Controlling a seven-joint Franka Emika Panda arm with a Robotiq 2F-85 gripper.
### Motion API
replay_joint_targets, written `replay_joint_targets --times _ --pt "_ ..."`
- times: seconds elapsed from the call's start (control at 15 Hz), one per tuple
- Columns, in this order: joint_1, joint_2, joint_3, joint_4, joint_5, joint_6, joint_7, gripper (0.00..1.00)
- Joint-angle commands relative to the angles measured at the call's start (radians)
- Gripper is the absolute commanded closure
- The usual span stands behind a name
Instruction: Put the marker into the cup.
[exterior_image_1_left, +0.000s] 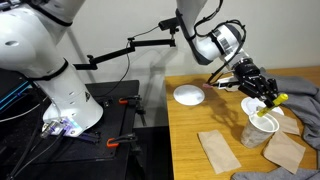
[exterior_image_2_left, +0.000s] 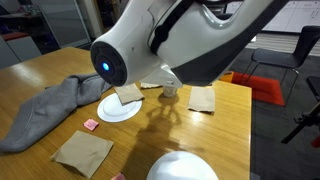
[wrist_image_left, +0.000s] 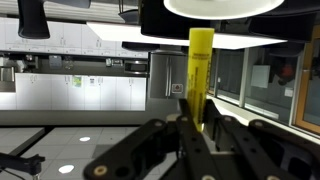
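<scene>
The robot's gripper should bring the yellow marker down into the opening of the whitish cup, then let go of the marker.
In an exterior view my gripper (exterior_image_1_left: 265, 91) is shut on the yellow marker (exterior_image_1_left: 279, 98) and holds it just above the whitish cup (exterior_image_1_left: 262, 126), which stands on the wooden table. In the wrist view the marker (wrist_image_left: 201, 70) sticks out from between the shut fingers (wrist_image_left: 196, 123). Its far end points at the cup's round white rim (wrist_image_left: 222, 8) at the frame's edge. In the opposite exterior view the arm's own body hides the gripper and the marker.
A flat white plate (exterior_image_1_left: 189, 95) lies on the wooden table (exterior_image_1_left: 190, 135) beside the cup. Brown paper pieces (exterior_image_1_left: 218, 150) (exterior_image_1_left: 285, 150) lie near the front edge. A grey cloth (exterior_image_1_left: 300, 95) (exterior_image_2_left: 50, 110) is heaped right next to the cup.
</scene>
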Motion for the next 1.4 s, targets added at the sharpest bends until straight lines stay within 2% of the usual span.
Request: replay_joint_targets --times 0.0,0.93,1.0,1.07,1.13,1.33 --pt "-0.017 0.013 0.016 -0.003 -0.023 0.001 0.026 0.95" --pt "-0.012 0.125 0.009 0.078 -0.021 -0.033 0.016 0.95" --pt "-0.011 0.129 0.009 0.084 -0.019 -0.038 0.010 0.80" --pt "-0.010 0.136 0.008 0.093 -0.018 -0.044 0.009 0.55" --pt "-0.011 0.140 0.008 0.099 -0.015 -0.046 0.006 0.55" --pt "-0.012 0.146 0.008 0.111 -0.013 -0.052 0.003 0.34"
